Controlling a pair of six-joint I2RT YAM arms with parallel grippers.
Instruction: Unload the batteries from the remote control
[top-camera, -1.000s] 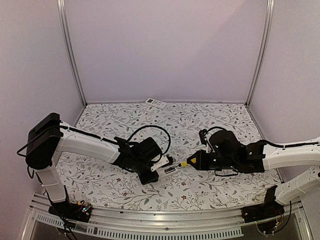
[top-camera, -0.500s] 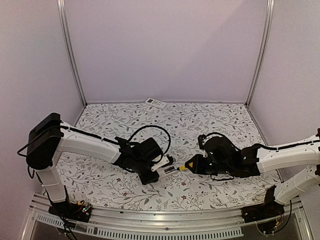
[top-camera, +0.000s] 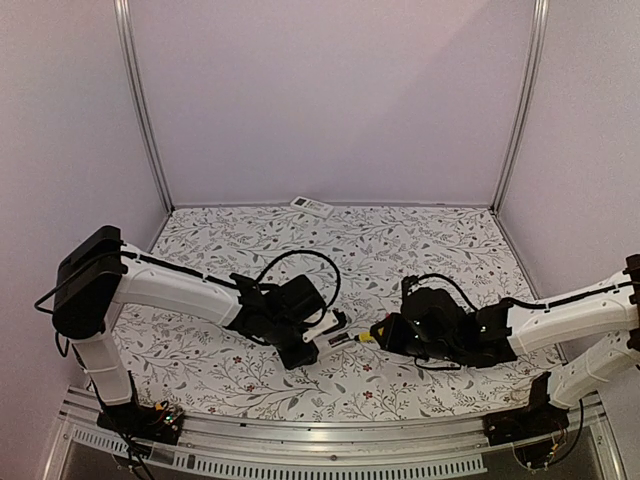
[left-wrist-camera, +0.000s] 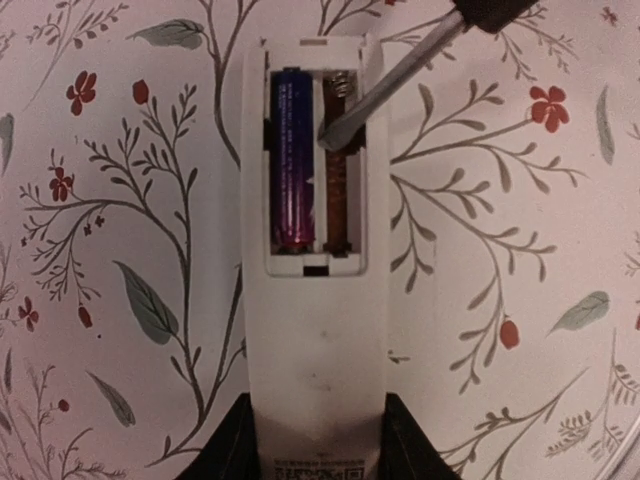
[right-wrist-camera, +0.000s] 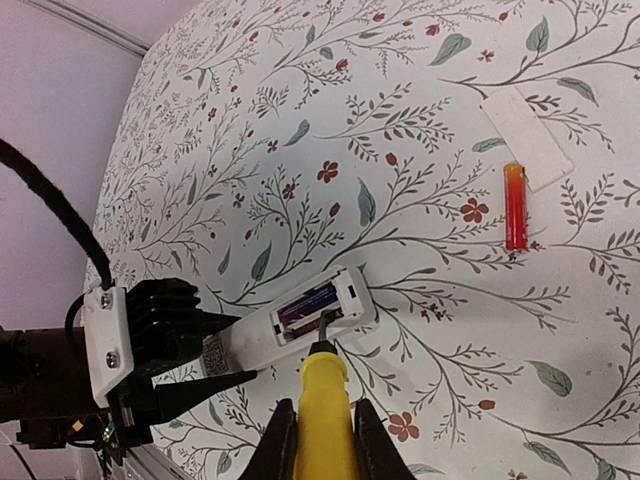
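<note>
The tabletop (right-wrist-camera: 612, 228) beside the reddish battery is bare, to my right gripper's right in the wrist view, so once I have pried the purple battery out of the remote, I should lift clear, carry the screwdriver (right-wrist-camera: 322, 400) there, lower and release it.
The slim white remote control (left-wrist-camera: 315, 330) lies back-up on the floral table, its battery compartment open. My left gripper (left-wrist-camera: 318, 445) is shut on its lower end. A dark purple battery (left-wrist-camera: 293, 160) sits in the left slot; the right slot shows only a brown floor and a spring. My right gripper (right-wrist-camera: 322, 440) is shut on a yellow-handled screwdriver (right-wrist-camera: 322, 400), whose metal tip (left-wrist-camera: 335, 125) rests in the right slot. A reddish battery (right-wrist-camera: 514, 205) lies loose on the table, a short way from the remote. In the top view the remote (top-camera: 337, 339) lies between both grippers.
A flat white cover piece (right-wrist-camera: 527, 138) lies next to the reddish battery. A broader white remote (top-camera: 312, 206) lies at the back wall. Metal frame posts stand at the back corners. The left gripper's black body (right-wrist-camera: 160, 340) is close to the screwdriver handle.
My right arm has swung lower and closer to the near edge, and the screwdriver has tilted with its tip staying at the remote's compartment. The left arm and remote have not moved.
</note>
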